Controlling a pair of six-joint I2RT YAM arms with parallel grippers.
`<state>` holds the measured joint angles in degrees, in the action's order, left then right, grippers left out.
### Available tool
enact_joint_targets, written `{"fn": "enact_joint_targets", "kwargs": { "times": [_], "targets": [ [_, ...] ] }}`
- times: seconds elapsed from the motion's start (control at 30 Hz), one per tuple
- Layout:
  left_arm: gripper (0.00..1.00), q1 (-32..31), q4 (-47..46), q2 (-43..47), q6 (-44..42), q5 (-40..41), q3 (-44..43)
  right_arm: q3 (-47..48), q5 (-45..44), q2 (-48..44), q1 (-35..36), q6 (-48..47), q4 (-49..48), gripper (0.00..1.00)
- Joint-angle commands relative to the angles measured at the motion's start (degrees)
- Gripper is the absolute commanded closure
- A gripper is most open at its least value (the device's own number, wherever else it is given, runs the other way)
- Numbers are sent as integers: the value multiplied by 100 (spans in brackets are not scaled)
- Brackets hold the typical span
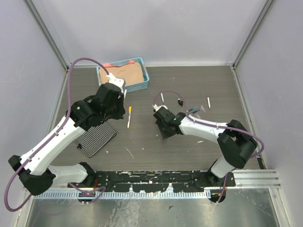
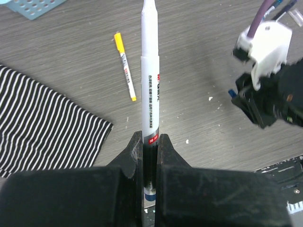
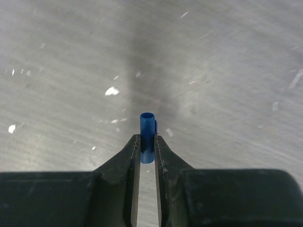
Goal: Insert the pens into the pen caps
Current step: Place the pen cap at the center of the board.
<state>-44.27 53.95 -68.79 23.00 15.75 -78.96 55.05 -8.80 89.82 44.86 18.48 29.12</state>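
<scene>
My right gripper will next lower the small blue pen cap slightly, back onto the flecked table.
My left gripper is shut on a white pen that sticks straight out ahead of its jaws, tip away from me. My right gripper is shut on a small blue pen cap, open end pointing forward, just above the table. From the left wrist view the right gripper and its blue cap sit to the right of the held pen. A pen with a yellow cap lies between the two arms. Two bare white pens lie farther back, with loose caps beside them.
A blue basket holding a tan cloth stands at the back left. A striped black-and-white cloth lies under the left arm. Small white flecks dot the dark wood tabletop.
</scene>
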Motion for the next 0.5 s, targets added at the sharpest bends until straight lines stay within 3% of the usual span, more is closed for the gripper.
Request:
{"fn": "enact_joint_targets", "kwargs": {
  "times": [0.0,0.33,0.47],
  "targets": [
    [100,25,204,311,-179,458,93,-207,-95,-181,470,315,-157,81],
    [100,29,243,523,-118,538,171,-286,46,213,927,310,-282,75],
    [100,28,259,516,-103,513,181,-268,-52,269,992,389,-280,66]
  ]
}}
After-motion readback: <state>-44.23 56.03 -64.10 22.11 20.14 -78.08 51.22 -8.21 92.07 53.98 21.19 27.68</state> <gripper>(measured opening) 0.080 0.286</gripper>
